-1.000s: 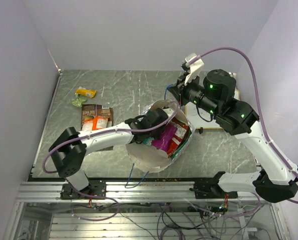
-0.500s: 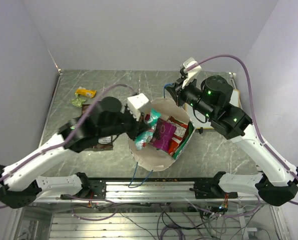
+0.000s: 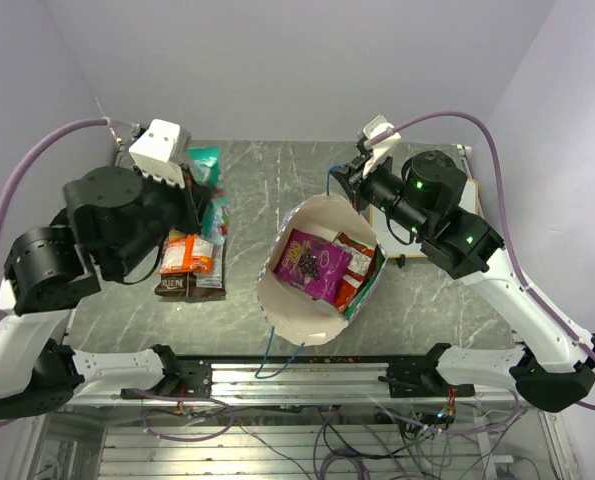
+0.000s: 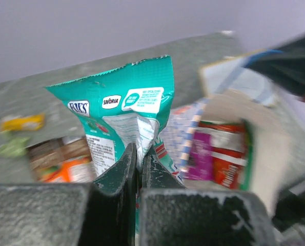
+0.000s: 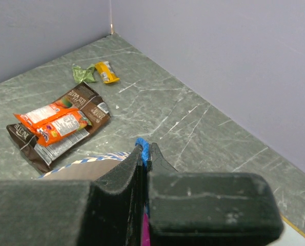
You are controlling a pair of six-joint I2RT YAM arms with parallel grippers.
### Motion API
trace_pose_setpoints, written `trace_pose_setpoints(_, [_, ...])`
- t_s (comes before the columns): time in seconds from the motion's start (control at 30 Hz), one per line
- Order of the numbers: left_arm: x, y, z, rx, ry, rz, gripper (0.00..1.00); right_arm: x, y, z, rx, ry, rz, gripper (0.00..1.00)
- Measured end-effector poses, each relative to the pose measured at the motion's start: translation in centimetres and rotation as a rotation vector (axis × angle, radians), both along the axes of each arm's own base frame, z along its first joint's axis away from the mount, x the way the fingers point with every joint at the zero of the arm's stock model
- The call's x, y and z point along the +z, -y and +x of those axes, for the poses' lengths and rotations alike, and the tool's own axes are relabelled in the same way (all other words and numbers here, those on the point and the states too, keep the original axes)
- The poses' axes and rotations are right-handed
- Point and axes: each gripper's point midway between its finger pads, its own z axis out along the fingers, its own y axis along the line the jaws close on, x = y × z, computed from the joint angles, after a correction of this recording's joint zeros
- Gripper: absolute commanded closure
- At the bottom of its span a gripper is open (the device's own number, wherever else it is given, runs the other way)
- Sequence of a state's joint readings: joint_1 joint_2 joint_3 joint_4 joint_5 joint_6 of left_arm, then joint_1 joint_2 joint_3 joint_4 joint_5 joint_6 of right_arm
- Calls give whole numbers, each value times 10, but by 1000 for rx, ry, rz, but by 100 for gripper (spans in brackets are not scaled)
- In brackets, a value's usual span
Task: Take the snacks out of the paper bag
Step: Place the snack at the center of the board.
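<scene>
I will next lower my left gripper toward the orange packets below it and release the teal packet (image 3: 206, 162) on their pile, clear of the bag.
The cream paper bag (image 3: 295, 305) lies open mid-table, with a magenta-purple packet (image 3: 313, 262) and red packets (image 3: 357, 272) inside. My left gripper (image 3: 205, 188) is shut on a teal packet (image 3: 206, 162), held in the air over the table's left side, clear of the bag. In the left wrist view the teal packet (image 4: 126, 110) stands up between my closed fingers, gripper (image 4: 140, 150). My right gripper (image 3: 343, 186) is shut on the bag's blue cord handle (image 5: 142, 144) at the far rim, gripper (image 5: 145, 148).
Orange packets (image 3: 188, 254) lie on dark brown ones (image 3: 180, 286) left of the bag. A yellow bar (image 5: 106, 72) and a green packet (image 5: 83, 74) lie near the far-left corner. A small whiteboard (image 3: 389, 222) sits under my right arm. Walls enclose the table.
My left gripper lifted the teal packet out of the bag and carried it up and to the left. My right gripper stayed on the handle.
</scene>
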State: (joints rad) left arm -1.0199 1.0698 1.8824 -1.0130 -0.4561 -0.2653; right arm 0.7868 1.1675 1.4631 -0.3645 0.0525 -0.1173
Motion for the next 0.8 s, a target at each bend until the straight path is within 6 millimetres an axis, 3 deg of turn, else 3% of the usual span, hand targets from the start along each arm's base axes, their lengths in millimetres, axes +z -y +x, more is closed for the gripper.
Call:
trace_pose_setpoints(0.13, [-21,-37,35,315,-12,163,93,0,0,0,1,4,-4,100])
trace_pose_setpoints(0.23, [-44,-49,59,460,-30,303,93,0,0,0,3,3,-5,100])
trace_pose_setpoints(0.43, [-115,-83,113,662,-166,557,93,-2,-1,-2,12,-6,-3,100])
trace_pose_setpoints(0.6, [-179,-114,130,719,-283,755,93,3,2,-8,19,-6,11,100])
trace_pose_setpoints(0.8, [-241,-125,146,695,-409,859,93,6,9,-18,31,-6,14,100])
